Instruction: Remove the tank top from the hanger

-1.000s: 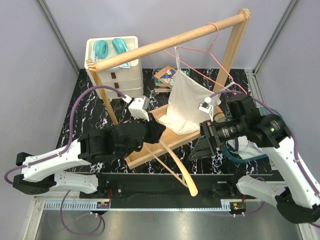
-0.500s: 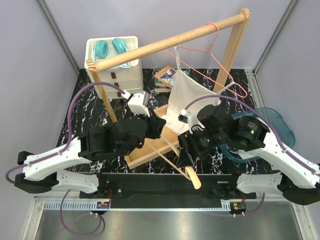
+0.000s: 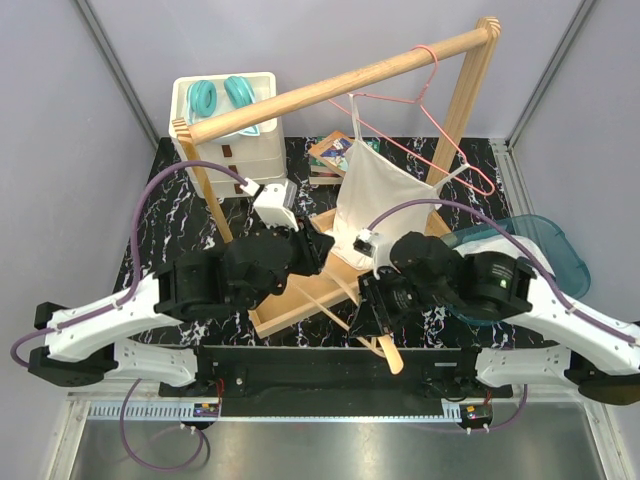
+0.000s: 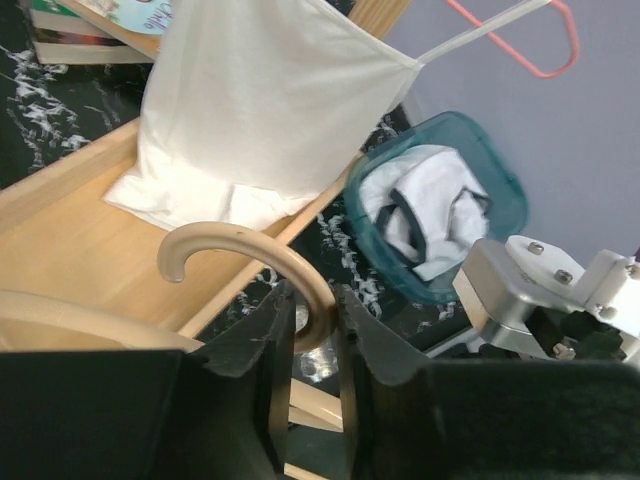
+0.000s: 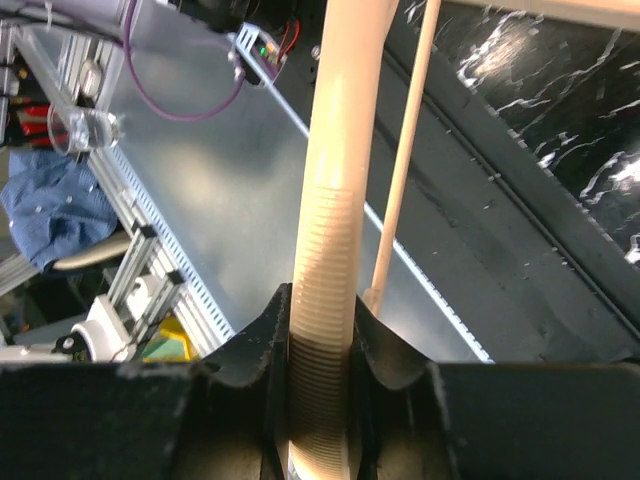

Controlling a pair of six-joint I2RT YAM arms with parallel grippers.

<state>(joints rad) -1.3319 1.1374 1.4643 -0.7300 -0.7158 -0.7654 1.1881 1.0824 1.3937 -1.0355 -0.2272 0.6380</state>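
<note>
I will next move my right gripper up and outward toward the wooden bar's empty end (image 3: 226, 120), then hook the beige hanger there and release, as the pink hanger (image 3: 430, 110) takes the bar's other end.
The white tank top (image 3: 375, 205) (image 4: 260, 110) hangs by its straps from a pink wire hanger (image 3: 430, 110) (image 4: 545, 50) on the wooden rail, its hem resting on the rack's base. A separate bare beige hanger (image 3: 388, 352) (image 4: 250, 245) (image 5: 340, 150) lies between both grippers. My left gripper (image 3: 318, 250) (image 4: 313, 300) has its jaws loosely round the beige hanger's hook, with a slight gap. My right gripper (image 3: 372, 310) (image 5: 320, 310) is shut tight on that hanger's ribbed arm. Neither gripper touches the tank top.
The wooden rack (image 3: 330, 85) spans the table, and its base tray (image 3: 290, 305) (image 4: 80, 250) sits under the grippers. A teal basket (image 3: 545, 240) (image 4: 440, 205) with clothes stands to the right. White drawers (image 3: 235, 150) with teal headphones (image 3: 222, 95) stand back left, books (image 3: 330, 155) behind.
My right gripper swung left and down from beside the tank top onto the beige hanger's arm and closed on it. The left jaws eased apart round the hook.
</note>
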